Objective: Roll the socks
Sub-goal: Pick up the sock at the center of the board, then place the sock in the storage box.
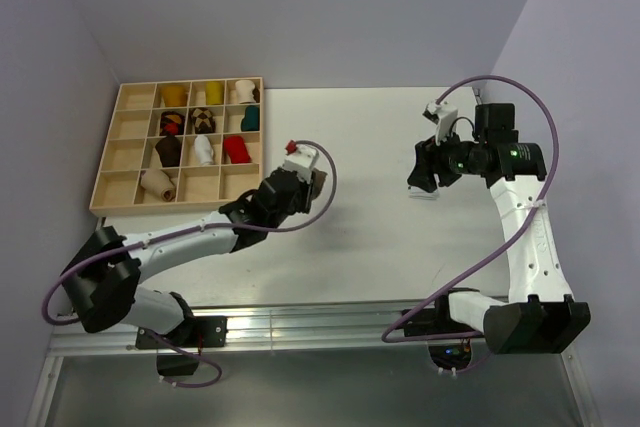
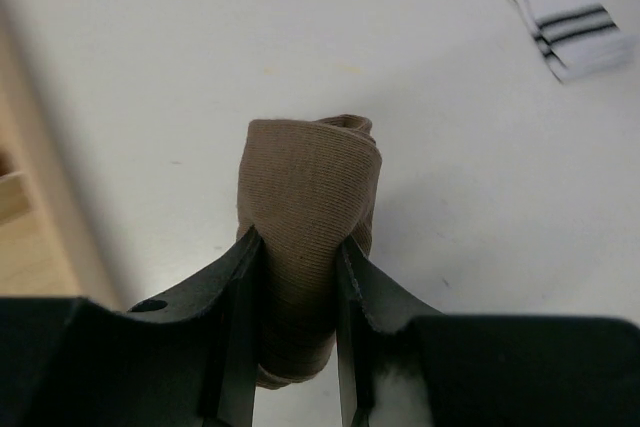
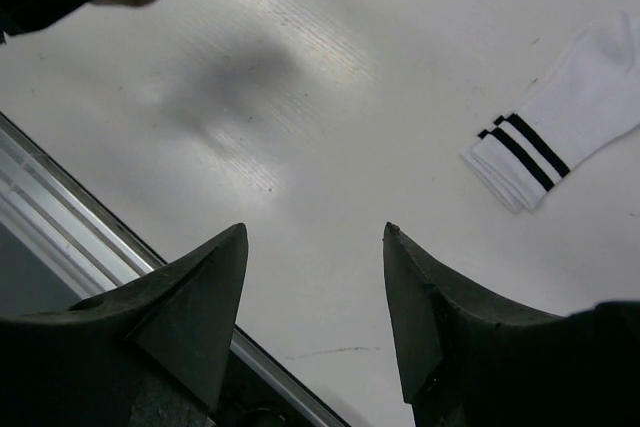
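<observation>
The brown sock goes to the left in the top view with my left gripper next, then down into the empty section before the white roll for release.
My left gripper (image 2: 300,242) is shut on a rolled brown sock (image 2: 310,187) and holds it level over the white table. In the top view this gripper (image 1: 312,183) and the brown roll (image 1: 319,185) sit left of the table's middle. A pale cream sock with dark-striped cuff (image 2: 565,22) lies flat at the right, also seen in the right wrist view (image 3: 565,122). My right gripper (image 3: 315,232) is open and empty, above the table beside that sock; in the top view it (image 1: 422,179) hovers over the sock's edge (image 1: 426,195).
A wooden compartment tray (image 1: 135,125) stands at the back left and holds several rolled socks of different colours. A metal rail (image 1: 320,325) runs along the table's near edge, and also shows in the right wrist view (image 3: 60,207). Walls close in left and right.
</observation>
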Motion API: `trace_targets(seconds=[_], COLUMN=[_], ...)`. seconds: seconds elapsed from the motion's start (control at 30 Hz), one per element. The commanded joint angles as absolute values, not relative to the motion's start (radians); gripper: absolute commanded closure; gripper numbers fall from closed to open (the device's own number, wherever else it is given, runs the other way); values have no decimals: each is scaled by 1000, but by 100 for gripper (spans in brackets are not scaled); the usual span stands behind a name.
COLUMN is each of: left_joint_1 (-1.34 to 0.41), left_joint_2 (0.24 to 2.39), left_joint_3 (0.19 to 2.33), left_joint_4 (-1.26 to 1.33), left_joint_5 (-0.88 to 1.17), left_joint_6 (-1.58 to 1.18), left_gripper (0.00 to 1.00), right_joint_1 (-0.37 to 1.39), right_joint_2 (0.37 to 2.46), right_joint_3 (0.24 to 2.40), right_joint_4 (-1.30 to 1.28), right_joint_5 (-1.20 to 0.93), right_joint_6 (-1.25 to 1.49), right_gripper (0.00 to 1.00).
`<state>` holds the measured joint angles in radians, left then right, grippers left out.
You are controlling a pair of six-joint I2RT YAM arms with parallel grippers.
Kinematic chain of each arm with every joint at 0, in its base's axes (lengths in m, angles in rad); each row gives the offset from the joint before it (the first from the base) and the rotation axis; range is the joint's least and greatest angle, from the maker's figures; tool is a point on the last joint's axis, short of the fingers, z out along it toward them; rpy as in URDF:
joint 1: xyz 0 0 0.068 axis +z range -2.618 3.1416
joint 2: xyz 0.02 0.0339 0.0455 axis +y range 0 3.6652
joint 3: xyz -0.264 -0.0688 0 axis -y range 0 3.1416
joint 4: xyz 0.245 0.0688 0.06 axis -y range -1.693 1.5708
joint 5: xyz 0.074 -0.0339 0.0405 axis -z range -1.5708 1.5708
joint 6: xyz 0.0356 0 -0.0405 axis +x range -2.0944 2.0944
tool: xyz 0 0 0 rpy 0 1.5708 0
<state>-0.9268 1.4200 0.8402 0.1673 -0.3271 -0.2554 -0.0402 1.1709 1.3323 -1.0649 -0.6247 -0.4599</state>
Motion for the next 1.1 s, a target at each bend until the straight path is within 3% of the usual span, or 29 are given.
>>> trace_targets(seconds=[0.0,0.3,0.53,0.83,1.07], left_joint_1=[-855,-588,-414,-341,-319], left_joint_2=[1323,1212,1406,1666,1788], left_joint_3=[884,882,940,1041,1086], left_joint_4=[103,-130,-284,-322,-294], left_joint_5=[-530,-968,-1083,-1003,-790], left_joint_6=[-324,-486,-600,-609,-571], left_gripper=[100,100,100,100,100], right_joint_1=[-44,-43,-34,-25,-11], right_joint_2=[1144,1140,1158,1161,1166], right_joint_3=[1310,1241,1215,1174,1163], right_joint_4=[-1066,-956,-942,-922,-914], right_joint_5=[-669,-643,-620,-600,-581], right_joint_6=[-402,-357,-373,-377,-371], right_gripper=[36,36,36,36,36])
